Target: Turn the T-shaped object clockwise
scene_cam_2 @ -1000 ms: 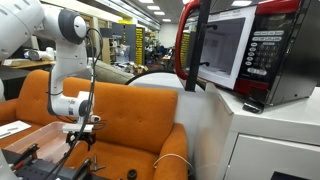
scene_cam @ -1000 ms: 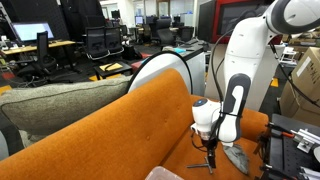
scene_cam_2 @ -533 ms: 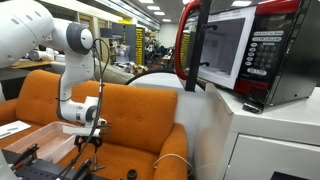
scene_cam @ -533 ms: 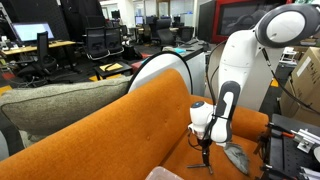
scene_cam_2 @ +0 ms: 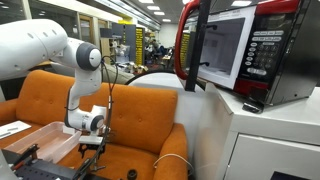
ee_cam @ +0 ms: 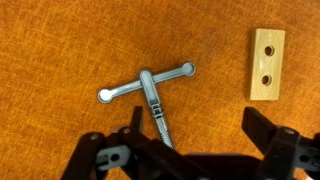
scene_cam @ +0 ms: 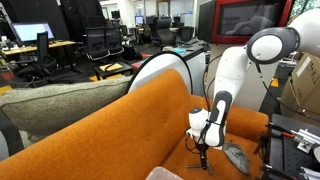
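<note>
My gripper lowers and shifts toward the left in the wrist view onto the stem's lower end (ee_cam: 163, 130) next, since it lies nearer one finger than the other.
In the wrist view the T-shaped object (ee_cam: 150, 95) lies flat on the orange sofa seat. It is thin grey metal, with its crossbar running from lower left to upper right and its threaded stem pointing down toward the gripper. My gripper (ee_cam: 197, 120) hovers just above the seat with its jaws wide open and empty. The stem tip lies next to the left finger (ee_cam: 137, 118), and the right finger is well clear of the object. In both exterior views the gripper (scene_cam: 203, 153) (scene_cam_2: 90, 150) points down close above the seat, and the T is visible under it.
A small wooden block (ee_cam: 267, 64) with two holes lies on the seat to the upper right. A flat grey leaf-shaped piece (scene_cam: 237, 157) lies beside the gripper. A clear bin (scene_cam_2: 45, 145) and a small dark knob (scene_cam_2: 131, 174) sit on the seat. A microwave (scene_cam_2: 240, 50) stands on a cabinet.
The arm has bent over and lowered the gripper toward the sofa seat. The gripper has stayed empty.
</note>
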Robot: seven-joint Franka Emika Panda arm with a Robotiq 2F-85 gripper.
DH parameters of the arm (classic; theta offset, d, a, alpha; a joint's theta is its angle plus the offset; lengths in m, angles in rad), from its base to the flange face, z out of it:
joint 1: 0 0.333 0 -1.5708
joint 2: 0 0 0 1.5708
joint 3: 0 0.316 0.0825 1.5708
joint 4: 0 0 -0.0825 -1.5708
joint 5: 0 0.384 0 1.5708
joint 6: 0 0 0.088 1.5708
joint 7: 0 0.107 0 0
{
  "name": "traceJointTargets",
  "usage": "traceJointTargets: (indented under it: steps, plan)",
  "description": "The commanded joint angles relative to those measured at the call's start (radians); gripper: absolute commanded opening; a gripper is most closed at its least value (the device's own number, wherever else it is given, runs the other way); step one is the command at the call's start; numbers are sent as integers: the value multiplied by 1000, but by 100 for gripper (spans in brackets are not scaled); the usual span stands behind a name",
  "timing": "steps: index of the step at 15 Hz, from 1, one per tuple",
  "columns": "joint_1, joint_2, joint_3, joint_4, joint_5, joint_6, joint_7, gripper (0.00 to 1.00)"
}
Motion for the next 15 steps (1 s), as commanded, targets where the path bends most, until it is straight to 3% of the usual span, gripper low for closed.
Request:
traceJointTargets:
  steps: [1,15]
  plan:
    - [-13,59,11,78,-14,-42,-52,100]
    - [47,210,-28,251,-34,-57,-52,100]
